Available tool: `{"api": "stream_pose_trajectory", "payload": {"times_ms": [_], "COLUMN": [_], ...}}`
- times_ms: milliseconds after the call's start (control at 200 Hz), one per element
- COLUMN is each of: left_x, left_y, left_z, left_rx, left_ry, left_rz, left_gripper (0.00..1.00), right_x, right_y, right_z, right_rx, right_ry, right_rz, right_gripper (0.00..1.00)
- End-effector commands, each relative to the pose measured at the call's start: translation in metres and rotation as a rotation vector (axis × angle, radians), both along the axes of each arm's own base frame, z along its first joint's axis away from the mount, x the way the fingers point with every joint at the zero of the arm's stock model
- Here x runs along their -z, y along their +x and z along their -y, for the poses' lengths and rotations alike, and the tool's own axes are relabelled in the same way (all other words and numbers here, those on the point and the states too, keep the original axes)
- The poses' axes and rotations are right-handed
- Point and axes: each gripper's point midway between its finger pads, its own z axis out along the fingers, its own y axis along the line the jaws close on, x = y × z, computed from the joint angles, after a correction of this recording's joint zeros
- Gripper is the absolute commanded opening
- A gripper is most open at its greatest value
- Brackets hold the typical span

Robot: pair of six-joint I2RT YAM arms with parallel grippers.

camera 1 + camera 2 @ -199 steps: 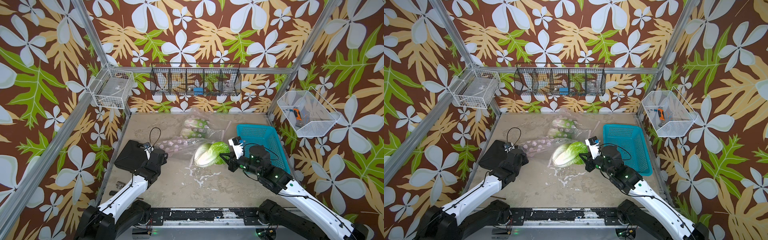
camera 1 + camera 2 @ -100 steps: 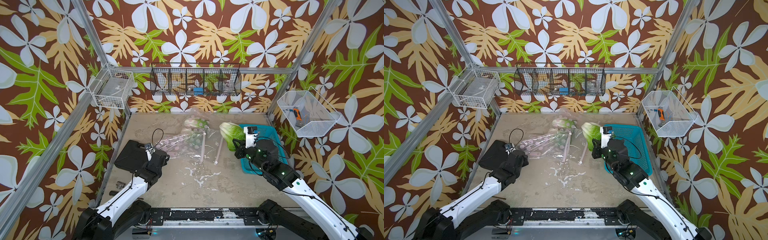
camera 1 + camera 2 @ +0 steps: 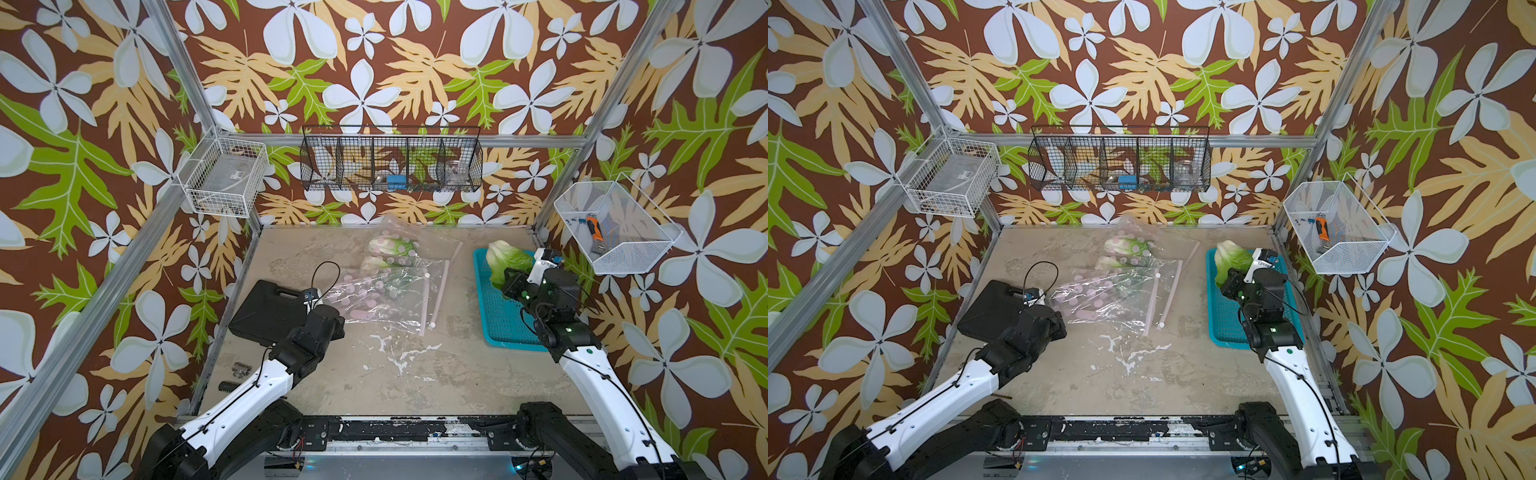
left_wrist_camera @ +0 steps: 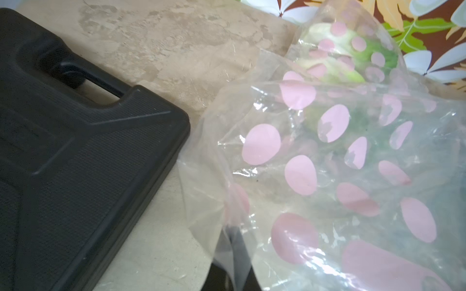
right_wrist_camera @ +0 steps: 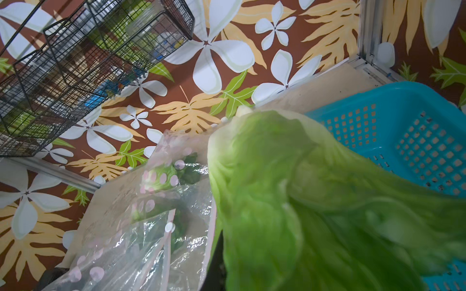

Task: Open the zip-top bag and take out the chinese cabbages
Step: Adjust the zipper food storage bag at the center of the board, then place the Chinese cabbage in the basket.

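Observation:
The first cabbage, in my right gripper, should go down past the blue basket's rim next and be released there, because the empty bottom of the basket is below my gripper.
The clear zip-top bag point(image 3: 386, 291) point(image 3: 1113, 291) with pink dots lies mid-table, its zip mouth open toward the right. Two chinese cabbages point(image 3: 390, 247) point(image 3: 1127, 246) lie inside it at the far end. My left gripper point(image 4: 233, 229) is shut on the bag's near-left film point(image 4: 302, 156); in both top views its fingers are hidden under the wrist. My right gripper point(image 3: 509, 279) is shut on a third cabbage point(image 3: 505, 259) point(image 3: 1231, 257) point(image 5: 302, 201), holding it above the far-left corner of the blue basket point(image 3: 498, 320) point(image 5: 403, 131).
A black plastic case point(image 3: 270, 311) point(image 4: 75, 151) lies left of the bag, close to my left wrist. On the walls hang a white wire basket point(image 3: 224, 183), a black wire rack point(image 3: 390, 160) and a white mesh basket point(image 3: 615, 228). Small metal parts point(image 3: 239, 370) lie front left.
My right gripper pulled the cabbage out of the bag's mouth and carried it right and farther back, over the blue basket. The bag sagged flatter. The left arm shifted a little to the right.

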Motion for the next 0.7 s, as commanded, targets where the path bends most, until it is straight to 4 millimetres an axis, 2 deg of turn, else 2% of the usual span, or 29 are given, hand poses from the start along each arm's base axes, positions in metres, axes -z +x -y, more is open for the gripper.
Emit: {"api": "stream_pose_trajectory", "payload": {"times_ms": [0, 150, 345, 430, 500, 580, 696], "left_x": [0.011, 0.021, 0.038, 0.04, 0.038, 0.03, 0.007], "left_y": [-0.008, -0.013, -0.019, -0.02, -0.02, -0.021, -0.02], "left_z": [0.007, 0.013, 0.019, 0.02, 0.018, 0.014, 0.009], "left_rx": [0.031, 0.049, 0.068, 0.06, 0.053, 0.038, 0.02], "left_ry": [0.013, 0.004, 0.032, 0.031, 0.031, 0.035, 0.028], "left_rz": [-0.069, -0.102, -0.174, -0.182, -0.179, -0.165, -0.108], "left_gripper": [0.0, 0.0, 0.0, 0.13, 0.34, 0.51, 0.63], "right_x": [-0.009, 0.01, 0.033, 0.042, 0.049, 0.055, 0.063], "right_y": [0.014, 0.026, 0.027, 0.029, 0.031, 0.032, 0.029], "right_z": [-0.005, 0.007, 0.016, 0.024, 0.031, 0.041, 0.052], "right_rx": [-0.049, -0.021, 0.025, 0.058, 0.085, 0.116, 0.149], "right_ry": [0.071, 0.077, 0.068, 0.038, 0.004, -0.004, -0.013], "right_rz": [0.07, 0.053, 0.044, 0.036, 0.019, 0.006, -0.006], "right_gripper": [0.0, 0.0, 0.0, 0.0, 0.0, 0.0, 0.0]}}
